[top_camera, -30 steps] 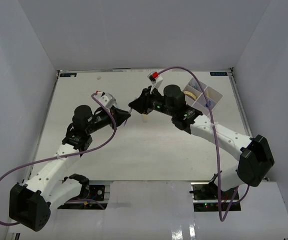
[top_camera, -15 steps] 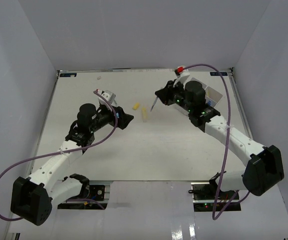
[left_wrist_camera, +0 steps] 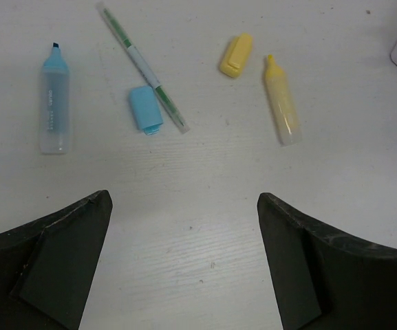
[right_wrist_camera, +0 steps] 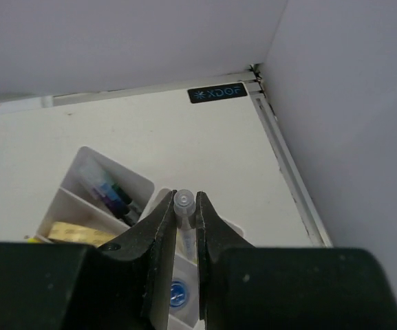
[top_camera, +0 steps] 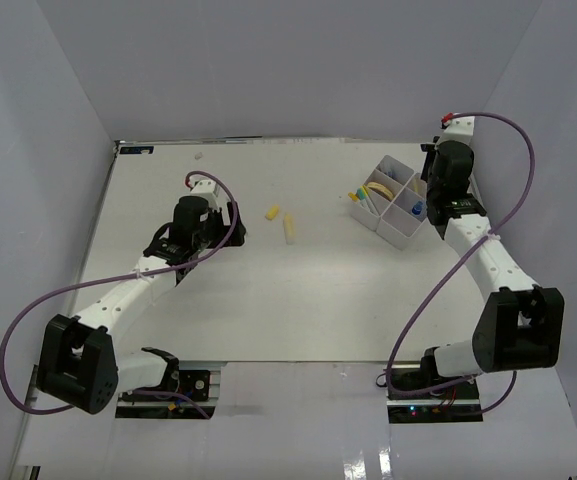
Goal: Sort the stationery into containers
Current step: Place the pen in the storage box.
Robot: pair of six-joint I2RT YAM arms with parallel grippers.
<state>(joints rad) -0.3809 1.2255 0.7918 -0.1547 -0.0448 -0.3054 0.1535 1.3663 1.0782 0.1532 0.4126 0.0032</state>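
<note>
Next, my left gripper moves outward and down, turning to straddle the pen's white middle band (left_wrist_camera: 144,67), since the green pen lies slanted below and outward of it.
My right gripper (right_wrist_camera: 185,201) is shut on a thin pen (right_wrist_camera: 184,206) with a clear cap, held above the white four-compartment tray (top_camera: 393,234) at the back right. The tray (right_wrist_camera: 82,155) holds several pens (right_wrist_camera: 110,194), a tan ring (top_camera: 388,183) and a blue-capped bottle (right_wrist_camera: 177,292). My left gripper (left_wrist_camera: 183,223) stands open over bare table with nothing between its fingers. Ahead of it lie a blue highlighter (left_wrist_camera: 54,103), a blue cap (left_wrist_camera: 145,110), a green pen (left_wrist_camera: 143,65), a yellow cap (left_wrist_camera: 236,55) and a yellow highlighter (left_wrist_camera: 282,102).
The enclosure's back wall and right wall meet close behind the tray, with a black label (right_wrist_camera: 217,92) at the table's rim. In the top view the yellow cap (top_camera: 272,212) and yellow highlighter (top_camera: 290,228) lie mid-table, right of the left arm (top_camera: 193,225).
The two grippers were together at mid-table. The left one opened and drew back to the left. The right one carried the pen to the back right, over the tray.
</note>
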